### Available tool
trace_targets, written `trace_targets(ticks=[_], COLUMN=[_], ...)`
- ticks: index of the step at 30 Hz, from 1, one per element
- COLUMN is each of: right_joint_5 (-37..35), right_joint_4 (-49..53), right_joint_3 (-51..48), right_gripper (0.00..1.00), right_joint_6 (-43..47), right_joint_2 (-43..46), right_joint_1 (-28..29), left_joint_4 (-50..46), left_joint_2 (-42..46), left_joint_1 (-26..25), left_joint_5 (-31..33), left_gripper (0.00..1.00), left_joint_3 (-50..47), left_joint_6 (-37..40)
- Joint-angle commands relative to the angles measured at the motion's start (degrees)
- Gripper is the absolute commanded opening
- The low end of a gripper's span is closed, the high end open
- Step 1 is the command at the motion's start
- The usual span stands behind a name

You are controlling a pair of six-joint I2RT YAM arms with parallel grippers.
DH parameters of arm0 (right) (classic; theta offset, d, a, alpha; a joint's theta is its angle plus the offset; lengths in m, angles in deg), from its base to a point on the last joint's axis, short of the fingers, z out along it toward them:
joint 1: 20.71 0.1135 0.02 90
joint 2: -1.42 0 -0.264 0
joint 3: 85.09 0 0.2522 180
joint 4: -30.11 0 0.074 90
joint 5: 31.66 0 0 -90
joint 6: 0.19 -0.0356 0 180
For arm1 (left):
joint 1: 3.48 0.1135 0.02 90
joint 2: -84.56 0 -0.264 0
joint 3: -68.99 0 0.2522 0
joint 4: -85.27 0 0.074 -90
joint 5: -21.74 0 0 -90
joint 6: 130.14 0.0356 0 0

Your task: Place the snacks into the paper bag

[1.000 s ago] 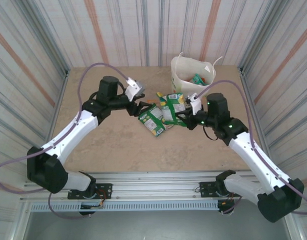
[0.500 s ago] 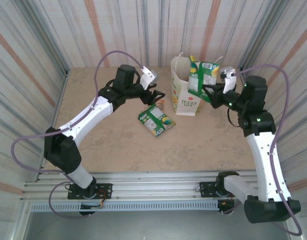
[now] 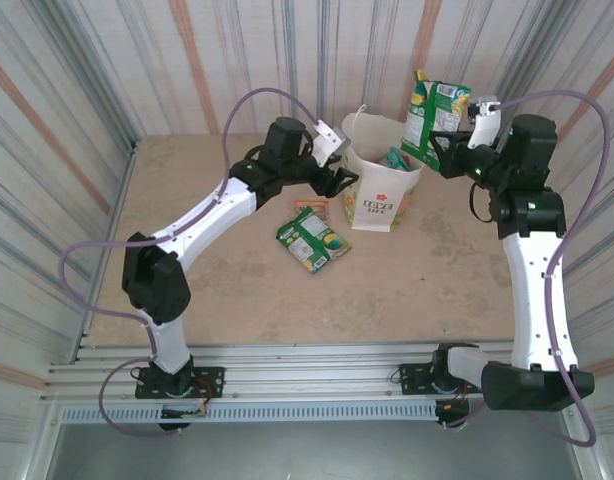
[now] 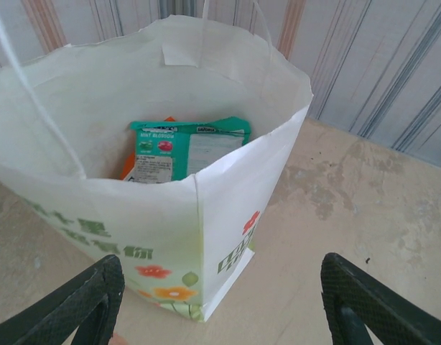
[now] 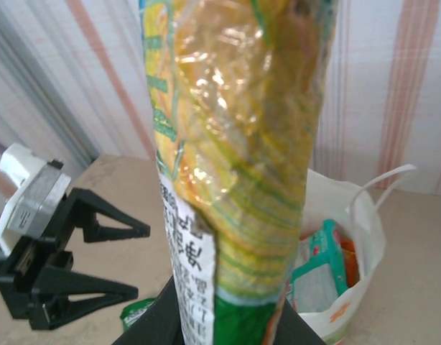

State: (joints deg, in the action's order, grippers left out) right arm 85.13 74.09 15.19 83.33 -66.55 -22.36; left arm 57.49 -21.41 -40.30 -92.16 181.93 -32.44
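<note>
My right gripper should swing over the bag's opening (image 3: 375, 140) (image 5: 338, 241), tip downward and go down to let go of the packet, because the packet is standing above the bag's rim.
The cream paper bag (image 3: 379, 195) stands upright at the back of the table, and a teal snack (image 4: 186, 147) with an orange one behind it lies inside. My right gripper (image 3: 455, 140) is shut on a green-and-yellow snack packet (image 3: 432, 110), held upright in the air above the bag's right rim; the packet (image 5: 235, 144) rises from between the jaws. My left gripper (image 3: 344, 183) is open, close to the bag's left side, its fingers (image 4: 80, 302) spread either side of the bag's (image 4: 231, 187) near corner. Another green snack (image 3: 312, 238) lies flat on the table.
A tiny orange packet (image 3: 309, 206) lies just behind the flat green one, left of the bag. Striped walls close in the table at the back and both sides. Bare tabletop (image 3: 417, 280) spreads in front of the bag.
My right arm lifted the green-and-yellow packet off the table and raised it over the bag. My left arm swung right from the packets to the bag's side.
</note>
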Motion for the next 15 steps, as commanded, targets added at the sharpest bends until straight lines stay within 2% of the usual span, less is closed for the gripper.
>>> trace_targets(ticks=[1,10,15], right_joint_5=[-2.9,-1.3,-1.7], right_joint_4=[0.5,1.0,2.9], right_joint_3=[3.1,7.8,11.9], right_gripper=[0.01,0.01,0.01], right_joint_6=[-2.0,-2.6,-2.1], right_joint_2=[-2.1,-11.6,-18.3], right_joint_1=[-0.4,2.2,4.2], left_joint_4=[1.3,8.4,14.9], left_joint_2=[-2.5,-6.7,-8.9], left_joint_1=[-0.3,-0.3,-0.3], left_joint_5=[2.3,14.2,16.1], left_gripper=[0.75,0.79,0.75], left_joint_3=[3.4,7.1,8.2], left_joint_6=[-2.7,-8.9,-10.6])
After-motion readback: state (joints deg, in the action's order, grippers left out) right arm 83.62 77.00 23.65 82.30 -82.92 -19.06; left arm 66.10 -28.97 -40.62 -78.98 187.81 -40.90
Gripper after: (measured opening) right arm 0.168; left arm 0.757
